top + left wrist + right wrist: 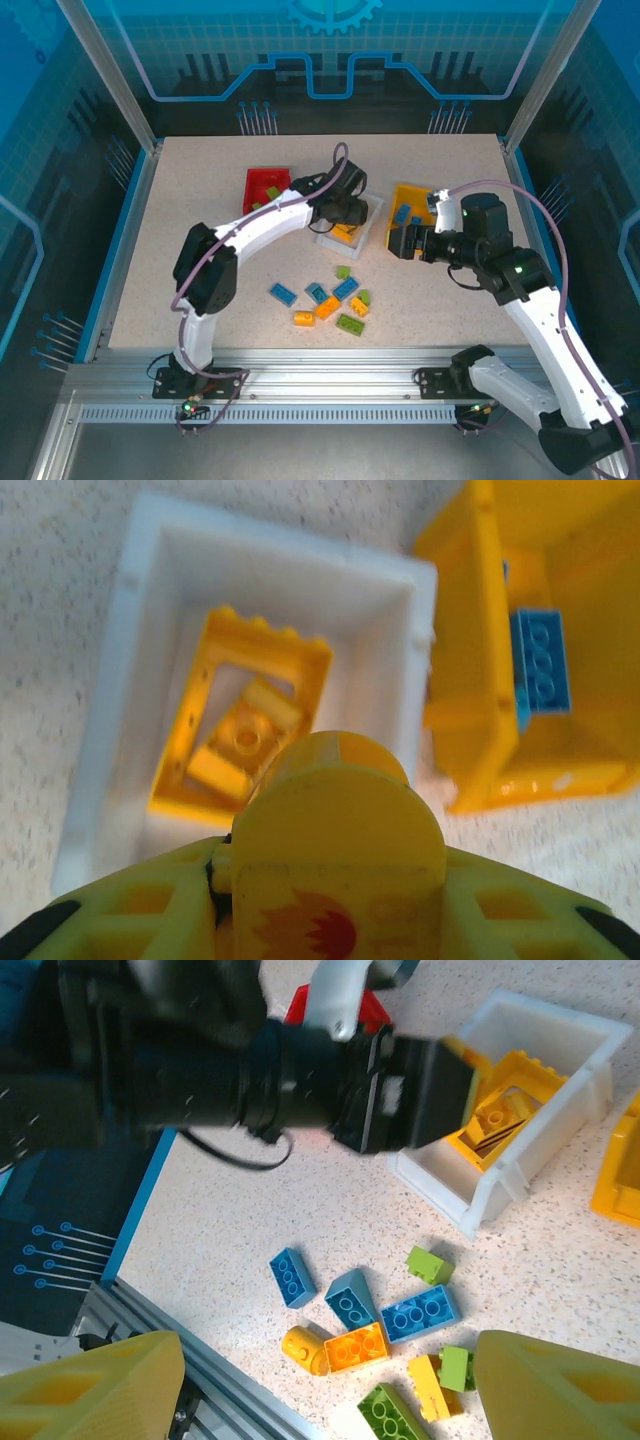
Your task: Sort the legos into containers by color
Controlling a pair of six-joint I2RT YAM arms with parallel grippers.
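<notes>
The left gripper eases down and outward over the orange frame's far end (268, 648) next and releases, as a yellow brick (250, 730) sits inside.
My left gripper (350, 212) hangs over the white container (335, 242), shut on a yellow arched lego (340, 830) with a red flame print. Below it, the white container (150, 600) holds a hollow orange frame (215, 670) and a small yellow brick (250, 730). The yellow container (470, 680) to its right holds a blue brick (540, 670). The red container (265, 187) holds a green brick (272, 192). My right gripper (393, 240) hovers open and empty beside the yellow container (408, 200). Loose legos (330, 300) lie near the table's front.
The loose pile includes a blue brick (293, 1277), a wider blue one (420, 1313), an orange brick (356, 1347), a yellow cylinder (300, 1345) and green bricks (429, 1265). The left arm reaches behind them to the white container. A metal rail (320, 385) borders the near edge.
</notes>
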